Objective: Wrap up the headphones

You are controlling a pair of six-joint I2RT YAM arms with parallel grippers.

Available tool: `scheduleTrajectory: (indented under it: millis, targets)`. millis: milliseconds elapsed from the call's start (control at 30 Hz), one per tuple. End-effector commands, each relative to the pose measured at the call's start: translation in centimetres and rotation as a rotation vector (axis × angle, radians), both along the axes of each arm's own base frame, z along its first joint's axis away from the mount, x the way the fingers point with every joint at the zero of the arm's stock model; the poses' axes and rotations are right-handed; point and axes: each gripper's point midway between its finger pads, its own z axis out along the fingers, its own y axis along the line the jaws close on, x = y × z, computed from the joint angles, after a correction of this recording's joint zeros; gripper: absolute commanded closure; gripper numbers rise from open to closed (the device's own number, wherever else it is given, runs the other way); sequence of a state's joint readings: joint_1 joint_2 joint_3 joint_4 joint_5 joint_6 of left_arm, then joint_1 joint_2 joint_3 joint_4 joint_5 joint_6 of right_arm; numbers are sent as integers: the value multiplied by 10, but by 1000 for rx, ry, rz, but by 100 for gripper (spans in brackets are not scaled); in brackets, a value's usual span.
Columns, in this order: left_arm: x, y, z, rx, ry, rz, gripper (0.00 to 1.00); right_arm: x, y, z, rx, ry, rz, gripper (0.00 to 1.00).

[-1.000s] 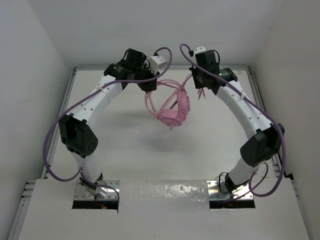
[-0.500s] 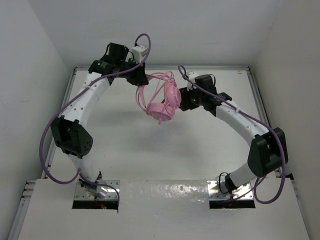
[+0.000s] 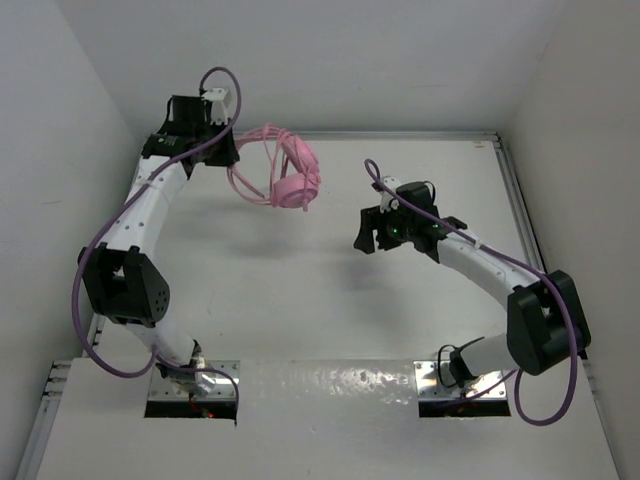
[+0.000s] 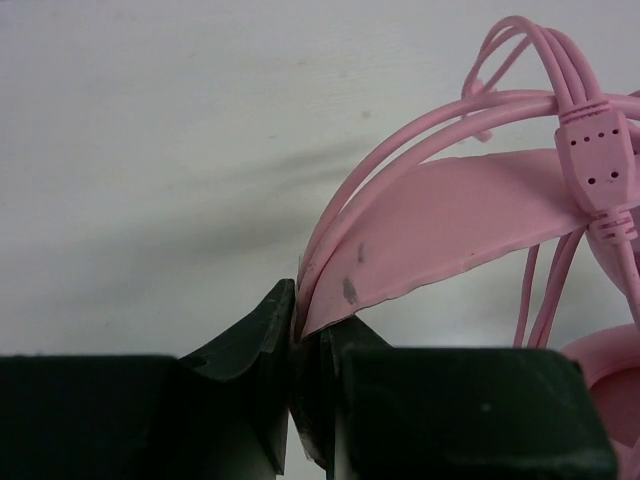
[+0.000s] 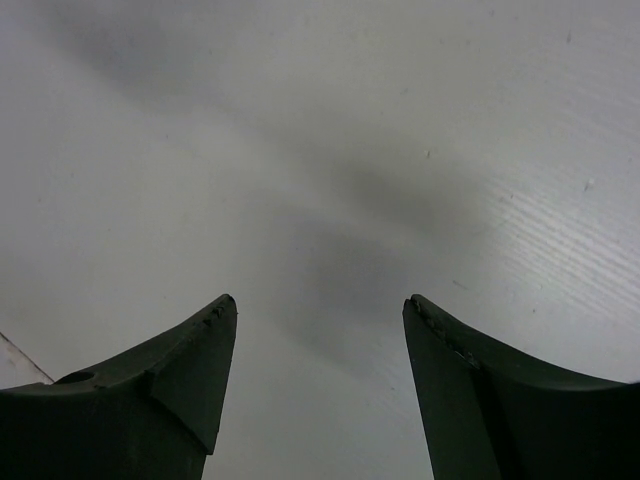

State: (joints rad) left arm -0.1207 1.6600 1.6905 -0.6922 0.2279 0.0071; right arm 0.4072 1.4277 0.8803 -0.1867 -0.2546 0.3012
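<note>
My left gripper lowers the wrapped headphones to its left in the top view next and releases them, since bare tabletop lies below it there.
The pink headphones (image 3: 290,172) hang in the air at the back left, cable looped around the headband. My left gripper (image 3: 228,152) is shut on the thin headband; in the left wrist view the band (image 4: 460,225) rises from between the black fingers (image 4: 262,330), with the cable and a pink plug (image 4: 597,165) draped over it and part of an earcup (image 4: 610,375) at the right edge. My right gripper (image 3: 367,232) stands open above the table near the middle right, apart from the headphones. The right wrist view shows only bare table between its spread fingertips (image 5: 222,310).
The white table (image 3: 300,290) is walled by white panels on the left, back and right. Purple cables (image 3: 90,280) of the arms loop beside each arm. Both arm bases (image 3: 190,385) sit at the near edge.
My right gripper let go of the headphones' cable, opened and drew back toward the near side. My left arm swung the headphones left and toward the back.
</note>
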Motion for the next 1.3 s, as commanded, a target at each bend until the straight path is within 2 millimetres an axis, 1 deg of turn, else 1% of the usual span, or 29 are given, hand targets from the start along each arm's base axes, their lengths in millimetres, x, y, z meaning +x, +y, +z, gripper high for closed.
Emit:
scheduleTrajectory:
  millis: [0, 33, 133, 167, 200, 233, 300, 333, 400, 433, 500, 533, 700, 733, 767, 867, 1033, 1067, 1167, 1200, 1267]
  targets:
    - [18, 38, 32, -37, -151, 204, 100, -1, 1, 13, 59, -48, -22, 33]
    - [19, 49, 19, -27, -136, 239, 100, -3, -1, 11, 55, -46, -32, 33]
    - [25, 67, 10, 27, -151, 291, 100, -10, -5, 4, 41, -24, -35, 33]
    - [25, 73, 0, 44, -139, 306, 100, -12, -7, 2, 34, -14, -37, 33]
    - [26, 78, -2, 62, -148, 312, 100, -15, -7, 1, 33, -9, -36, 33]
    - [25, 85, -11, 82, -137, 334, 100, -16, -8, 0, 34, -5, -40, 33]
    - [24, 91, -16, 97, -142, 351, 100, -18, -9, -3, 33, 3, -42, 33]
    - [22, 94, -26, 103, -122, 357, 100, -19, -9, -4, 35, 8, -46, 33]
    - [21, 97, -30, 99, -124, 364, 100, -20, -10, -6, 36, 11, -51, 33]
    - [19, 98, -38, 101, -112, 368, 100, -21, -10, -6, 38, 13, -53, 33]
    - [19, 99, -45, 100, -107, 373, 100, -22, -10, -8, 38, 19, -55, 33]
    - [18, 110, -49, 102, -98, 395, 100, -23, -10, -8, 35, 24, -55, 33]
    - [21, 123, -61, 66, -87, 426, 100, -24, -11, -10, 31, 32, -56, 33]
    - [22, 125, -67, 66, -76, 430, 100, -25, -12, -10, 28, 34, -57, 33]
    - [24, 127, -69, 63, -75, 437, 100, -25, -12, -10, 29, 37, -59, 33]
    - [26, 126, -75, 46, -65, 423, 100, -25, -13, -9, 25, 39, -63, 33]
    - [31, 134, -91, 34, -41, 445, 100, -26, -14, -11, 22, 51, -71, 33]
    - [33, 134, -90, 21, -47, 441, 100, -26, -14, -11, 21, 52, -70, 33]
    - [39, 145, -91, 0, -61, 476, 100, -27, -14, -10, 17, 55, -71, 33]
    - [40, 152, -90, -14, -62, 505, 100, -27, -14, -11, 15, 57, -70, 33]
    - [42, 161, -94, -29, -55, 541, 100, -27, -14, -9, 14, 54, -68, 33]
